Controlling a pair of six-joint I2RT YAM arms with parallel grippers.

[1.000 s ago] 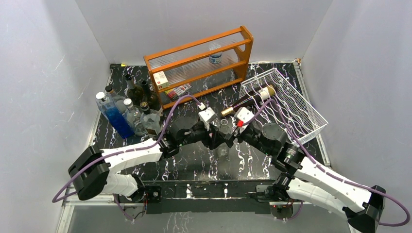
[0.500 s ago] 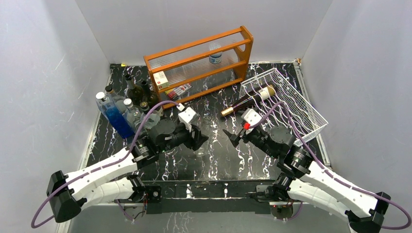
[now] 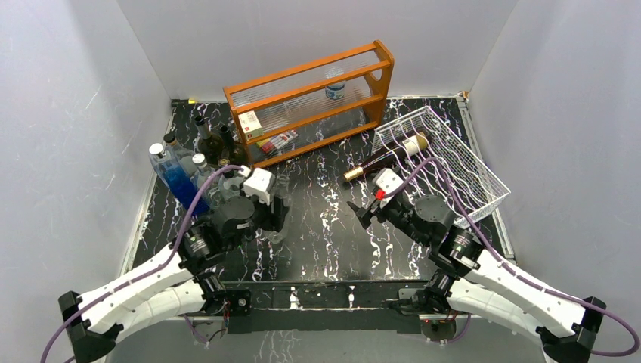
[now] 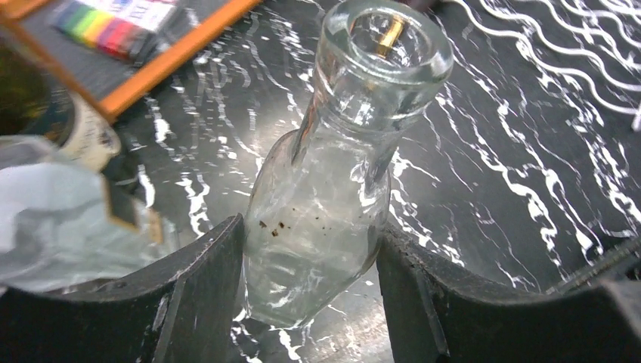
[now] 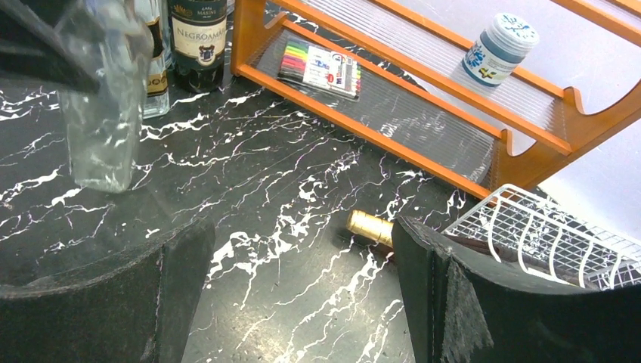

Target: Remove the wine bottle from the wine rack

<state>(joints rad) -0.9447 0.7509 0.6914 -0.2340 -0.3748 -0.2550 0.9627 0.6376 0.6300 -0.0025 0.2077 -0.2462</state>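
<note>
I will move my left gripper to the left in the top view and down next, and release the bottle on the bare tabletop beside the crowded bottles, where there is open space.
A dark wine bottle point(image 3: 387, 156) with a gold cap point(image 5: 369, 224) lies in the white wire wine rack point(image 3: 469, 151), its neck sticking out over the rack's left end. The rack's corner shows in the right wrist view point(image 5: 544, 234). My right gripper point(image 3: 360, 215) is open and empty above the table, a short way in front of the gold cap point(image 5: 302, 227). My left gripper point(image 4: 310, 227) is shut on a clear, empty glass bottle point(image 4: 325, 197), held upright at the left of centre point(image 3: 274, 219). That bottle also shows in the right wrist view point(image 5: 102, 113).
An orange wooden shelf point(image 3: 310, 91) stands at the back, holding a marker pack point(image 5: 321, 66) and a small jar point(image 5: 499, 47). Several upright bottles point(image 3: 208, 155), one blue point(image 3: 178, 184), crowd the left side beside my left gripper. White walls close in the table.
My left arm has carried the clear bottle from the centre to the left, towards the bottle group. My right gripper let go, drew back from the centre and now holds still, open.
</note>
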